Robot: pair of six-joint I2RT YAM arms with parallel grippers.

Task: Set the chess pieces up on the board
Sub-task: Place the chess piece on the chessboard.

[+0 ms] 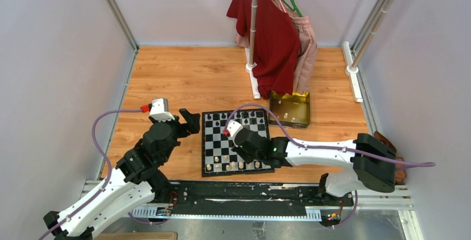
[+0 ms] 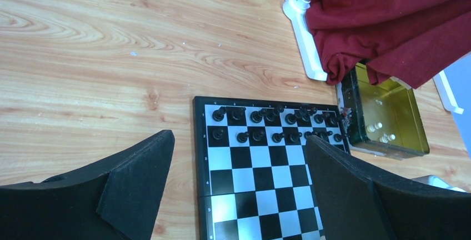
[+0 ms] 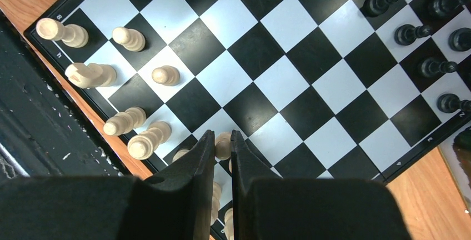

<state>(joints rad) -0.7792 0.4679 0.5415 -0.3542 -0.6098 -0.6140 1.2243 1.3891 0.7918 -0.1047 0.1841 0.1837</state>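
Note:
My right gripper holds the cream pawn. I will lower it onto a white square in line with the standing cream pawns, then open the gripper.
The checkered board (image 1: 222, 145) lies at the near edge of the wooden table. Black chessmen (image 1: 236, 120) fill its two far rows, also in the left wrist view (image 2: 272, 120). Cream chessmen (image 1: 233, 166) stand along its near edge and in the right wrist view (image 3: 89, 73). My right gripper (image 3: 223, 143) is low over the board's near rows, shut on a cream pawn (image 3: 223, 145). In the top view it (image 1: 244, 150) covers the board's near right part. My left gripper (image 1: 191, 122) is open and empty, hovering beside the board's far left corner (image 2: 200, 104).
A shiny yellow tin (image 1: 290, 110) at the board's far right corner holds a few cream pieces (image 2: 383, 137). A clothes rack with a red garment (image 1: 275, 34) stands behind it on a white base (image 1: 252, 79). A black rail (image 1: 250, 193) runs along the near edge.

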